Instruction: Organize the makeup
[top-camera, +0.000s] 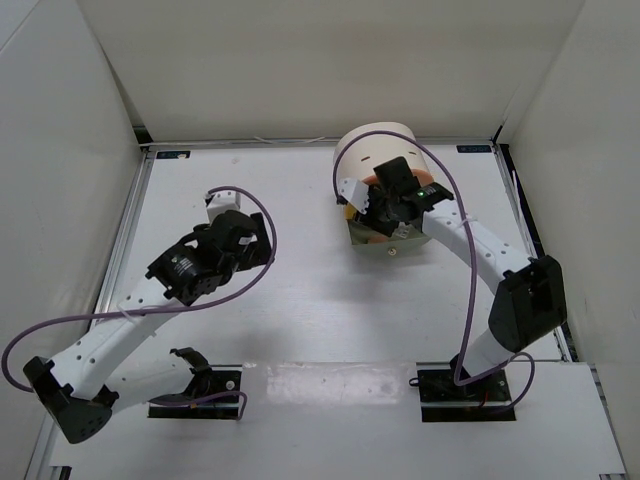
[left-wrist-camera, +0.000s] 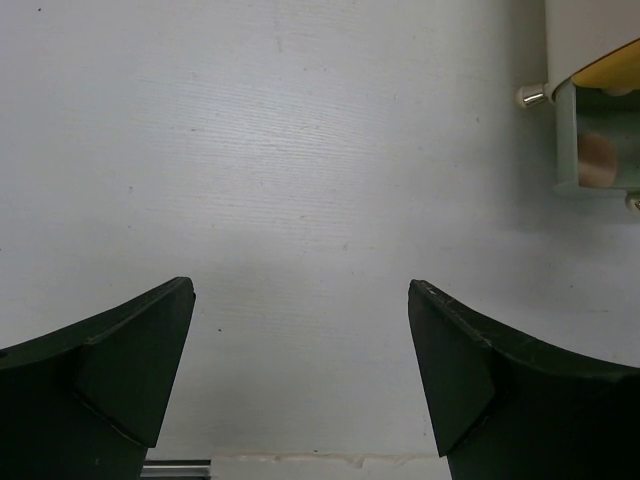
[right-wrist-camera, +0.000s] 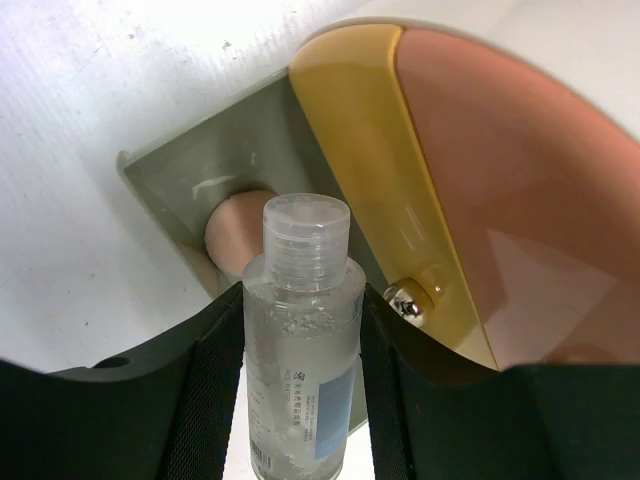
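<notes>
I will lower my right gripper into the open grey drawer below it next and release the clear little bottle there, since there is room beside the puff.
My right gripper hovers over the open drawer of the cream cylinder box. In the right wrist view it is shut on the clear little bottle, which is upright with its cap up. Just beyond the bottle, the peach round puff lies in the grey drawer. The puff also shows in the left wrist view. My left gripper is open and empty over bare table at the left, and shows the same way in its own view. The other makeup is out of view.
The box's yellow drawer front with a metal knob is close to the right of the bottle, under an orange panel. White walls enclose the table on the left, back and right.
</notes>
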